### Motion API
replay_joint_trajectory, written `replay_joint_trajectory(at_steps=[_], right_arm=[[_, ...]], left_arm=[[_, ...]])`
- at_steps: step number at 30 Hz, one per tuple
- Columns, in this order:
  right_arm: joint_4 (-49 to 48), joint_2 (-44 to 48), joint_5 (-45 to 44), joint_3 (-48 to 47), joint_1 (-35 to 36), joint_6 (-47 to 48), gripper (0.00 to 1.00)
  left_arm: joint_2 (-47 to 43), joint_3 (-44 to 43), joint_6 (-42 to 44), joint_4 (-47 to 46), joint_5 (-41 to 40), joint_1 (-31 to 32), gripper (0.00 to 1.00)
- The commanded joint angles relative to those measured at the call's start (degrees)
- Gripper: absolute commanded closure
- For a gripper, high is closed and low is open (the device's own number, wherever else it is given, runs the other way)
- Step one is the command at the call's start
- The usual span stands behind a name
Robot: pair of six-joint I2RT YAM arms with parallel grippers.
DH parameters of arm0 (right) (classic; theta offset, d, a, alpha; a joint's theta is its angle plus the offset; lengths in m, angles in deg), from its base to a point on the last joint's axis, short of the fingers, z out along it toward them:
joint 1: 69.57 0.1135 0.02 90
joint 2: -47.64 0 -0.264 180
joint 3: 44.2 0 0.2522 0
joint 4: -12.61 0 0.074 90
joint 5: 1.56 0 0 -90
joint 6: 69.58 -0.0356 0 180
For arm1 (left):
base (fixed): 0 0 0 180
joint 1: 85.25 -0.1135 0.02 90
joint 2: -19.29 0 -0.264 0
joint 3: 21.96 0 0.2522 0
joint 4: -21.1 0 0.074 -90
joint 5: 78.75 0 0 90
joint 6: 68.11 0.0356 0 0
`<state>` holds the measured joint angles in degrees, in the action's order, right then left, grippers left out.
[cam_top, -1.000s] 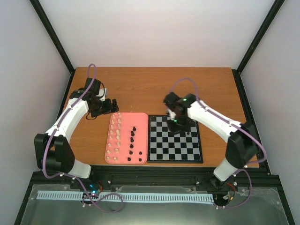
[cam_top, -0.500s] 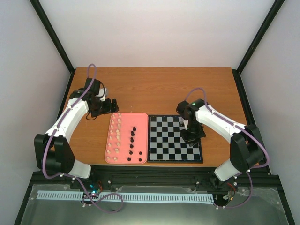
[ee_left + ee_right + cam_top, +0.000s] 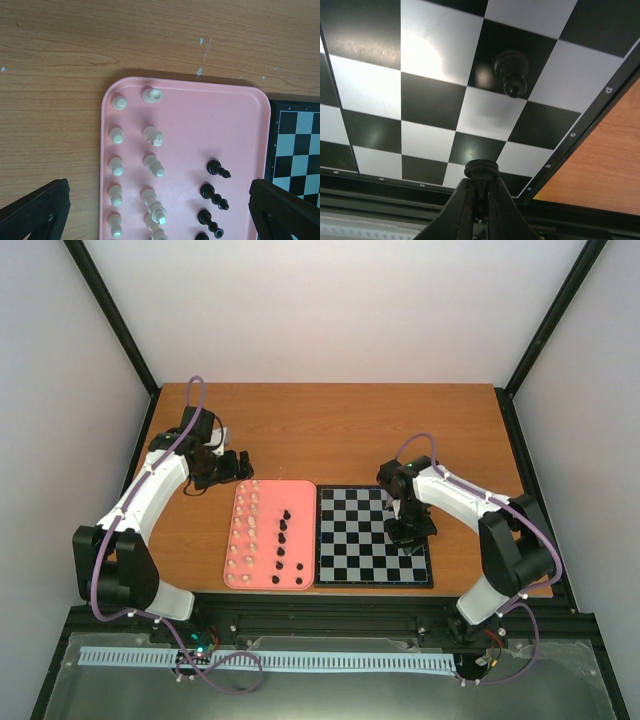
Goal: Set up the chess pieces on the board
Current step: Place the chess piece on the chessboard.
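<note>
The white square on the near side of the standing black piece is empty, so my right gripper should lower the held piece's base onto it.
My right gripper (image 3: 480,187) is shut on a black chess piece (image 3: 481,171), held just above the board (image 3: 430,100) near its right edge. One more black piece (image 3: 511,70) stands on a dark square ahead of it. From the top view, the right gripper (image 3: 408,530) hangs over the board's (image 3: 345,540) right side. Several black pieces (image 3: 281,537) and two columns of cream-white pieces (image 3: 245,530) stand in the pink tray (image 3: 265,585). My left gripper (image 3: 235,465) hovers open at the tray's far left corner. Between the left gripper's (image 3: 159,200) spread fingers (image 3: 37,210) lie white pieces (image 3: 152,165) and black pieces (image 3: 214,195).
The pink tray (image 3: 220,115) lies flush against the board's left edge on the brown wooden table (image 3: 330,430). Black frame posts rise at the table's far corners, and white walls close in the sides.
My right gripper has carried the black piece from the board's far middle toward its right side and come lower. The left arm has not moved.
</note>
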<state>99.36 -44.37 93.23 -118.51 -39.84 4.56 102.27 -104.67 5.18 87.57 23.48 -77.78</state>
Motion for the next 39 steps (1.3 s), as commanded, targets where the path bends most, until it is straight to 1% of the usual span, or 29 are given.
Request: replay_joint_trajectory(at_steps=[1, 6, 17, 29, 35, 39], right_arm=[[-2.92, -0.98, -1.31, 0.85, -1.09, 0.47, 0.96], [-4.76, -2.3, -0.19, 1.42, -2.11, 1.29, 0.96], [-5.65, -4.58, 1.41, 1.1, -2.79, 2.17, 0.96], [-5.83, -5.17, 1.86, 2.19, -2.75, 2.15, 0.93], [-5.86, -5.55, 1.7, 1.52, -2.84, 2.19, 0.88], [-5.71, -5.29, 1.7, 0.98, -2.8, 2.32, 0.8]], left_arm=[[0.44, -0.39, -0.5, -0.93, 0.27, 0.19, 0.0], [0.77, -0.55, -0.43, -0.85, 0.17, 0.16, 0.0], [1.02, -0.55, -0.2, -0.72, -0.26, 0.18, 0.0], [1.24, -0.4, -0.34, -0.91, -0.11, 0.18, 0.0], [1.26, -0.4, -0.29, -0.86, -0.12, 0.19, 0.0], [1.28, -0.53, -0.25, -0.87, -0.13, 0.23, 0.0]])
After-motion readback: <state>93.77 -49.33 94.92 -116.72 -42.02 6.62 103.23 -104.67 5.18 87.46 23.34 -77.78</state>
